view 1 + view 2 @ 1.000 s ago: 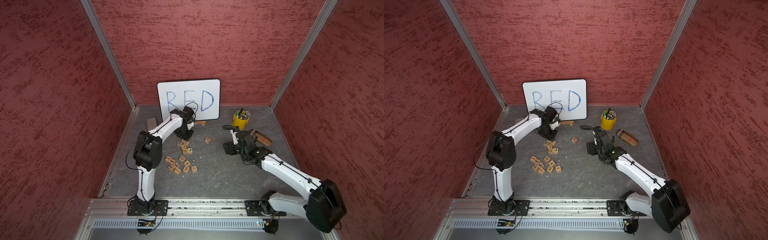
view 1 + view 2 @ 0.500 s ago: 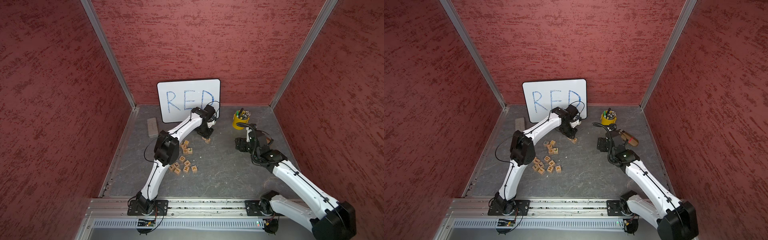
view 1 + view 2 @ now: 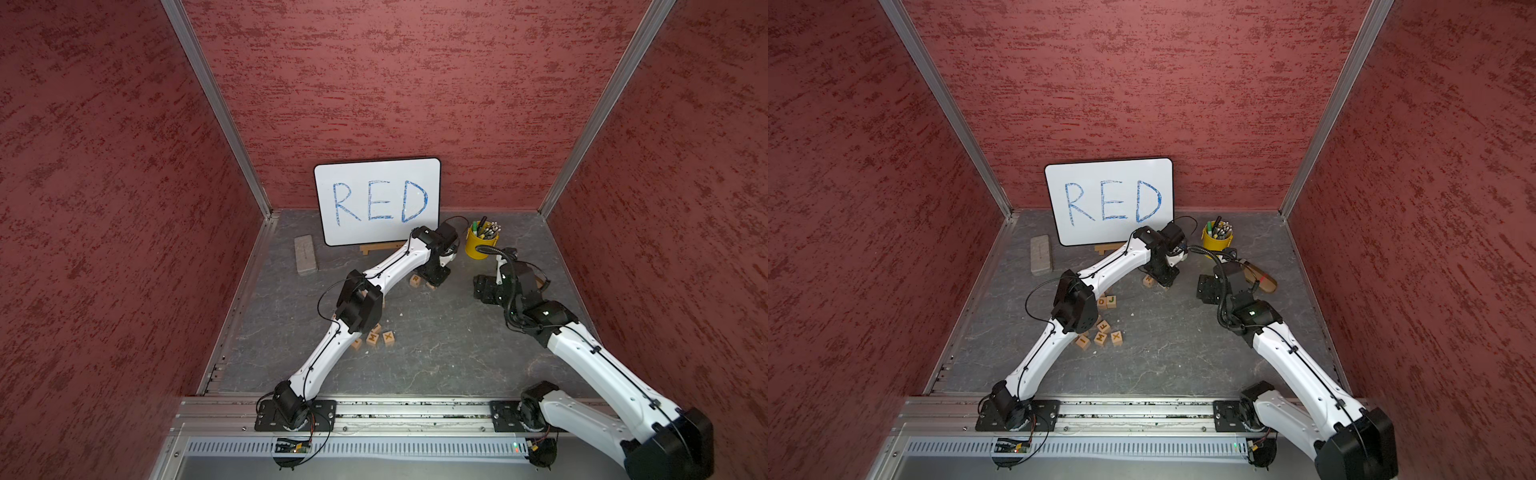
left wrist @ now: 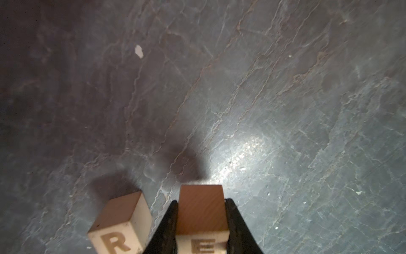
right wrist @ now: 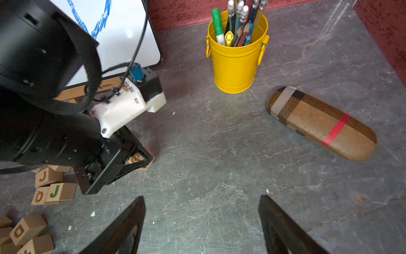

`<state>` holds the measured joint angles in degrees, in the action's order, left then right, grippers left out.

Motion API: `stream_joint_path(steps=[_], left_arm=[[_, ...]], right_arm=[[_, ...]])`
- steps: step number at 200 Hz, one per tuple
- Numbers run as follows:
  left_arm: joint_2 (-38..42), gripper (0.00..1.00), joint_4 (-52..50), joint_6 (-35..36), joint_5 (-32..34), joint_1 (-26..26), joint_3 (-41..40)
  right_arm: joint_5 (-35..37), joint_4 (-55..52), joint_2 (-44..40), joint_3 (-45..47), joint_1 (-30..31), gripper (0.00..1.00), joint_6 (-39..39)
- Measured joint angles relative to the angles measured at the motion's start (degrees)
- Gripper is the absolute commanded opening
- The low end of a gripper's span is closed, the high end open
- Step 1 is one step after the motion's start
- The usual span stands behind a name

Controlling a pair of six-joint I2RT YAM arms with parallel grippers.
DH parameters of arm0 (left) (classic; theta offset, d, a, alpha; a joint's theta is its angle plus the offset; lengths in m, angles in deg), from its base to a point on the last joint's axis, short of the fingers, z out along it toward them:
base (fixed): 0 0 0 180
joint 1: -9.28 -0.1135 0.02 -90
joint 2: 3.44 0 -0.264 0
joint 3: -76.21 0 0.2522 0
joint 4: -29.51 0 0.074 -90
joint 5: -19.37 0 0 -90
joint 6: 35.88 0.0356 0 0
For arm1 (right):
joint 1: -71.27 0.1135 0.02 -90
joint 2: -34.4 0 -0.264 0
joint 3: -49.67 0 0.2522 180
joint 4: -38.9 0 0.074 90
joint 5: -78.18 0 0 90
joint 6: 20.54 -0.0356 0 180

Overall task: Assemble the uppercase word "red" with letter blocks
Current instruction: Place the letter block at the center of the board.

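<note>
Next, my left gripper lowers slightly until the E block meets the floor (image 3: 430, 289) beside the R block, then releases it, since E follows R on the whiteboard.
My left gripper (image 4: 201, 200) is shut on the E block (image 4: 202, 211), a pale wooden cube held low over the grey floor. The R block (image 4: 120, 222) stands right beside it, a small gap apart. Both top views show the R block (image 3: 415, 280) (image 3: 1148, 281) at the left gripper (image 3: 434, 279), in front of the whiteboard's right corner. The right wrist view shows the E block (image 5: 140, 159) between the left fingers, and a cube showing D (image 5: 23, 229) in the loose pile. My right gripper (image 5: 202, 198) is open, empty and over bare floor to the right.
The whiteboard (image 3: 377, 201) with blue RED leans on the back wall. A yellow cup of pens (image 3: 481, 243) and a plaid case (image 5: 321, 123) lie at the back right. A grey eraser (image 3: 305, 254) sits back left. Several other letter cubes (image 3: 376, 336) lie under the left arm.
The left arm swung right from near the pile to the R block, carrying its cube. The right arm drew back to the right, then held still.
</note>
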<state>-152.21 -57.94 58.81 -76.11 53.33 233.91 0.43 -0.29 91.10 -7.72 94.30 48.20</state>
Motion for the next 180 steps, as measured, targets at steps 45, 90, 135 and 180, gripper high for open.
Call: stream_joint_path(steps=[45,90,135,180], left_arm=[[-0.2,0.17,0.1,-0.4,0.0,-0.1,0.2],[-0.3,0.21,0.3,-0.7,0.0,-0.3,0.2],[-1.9,0.34,1.0,-1.0,0.0,-0.3,0.9],[-2.6,0.55,1.7,-1.4,0.0,-0.3,0.9]], right_arm=[[-0.1,0.0,-0.1,0.9,0.0,0.82,0.0],[-0.4,0.3,-0.1,2.3,-0.3,0.82,0.0],[-0.7,0.3,0.3,2.8,-0.3,0.83,0.0],[-0.9,0.4,0.5,2.8,-0.3,0.83,0.0]])
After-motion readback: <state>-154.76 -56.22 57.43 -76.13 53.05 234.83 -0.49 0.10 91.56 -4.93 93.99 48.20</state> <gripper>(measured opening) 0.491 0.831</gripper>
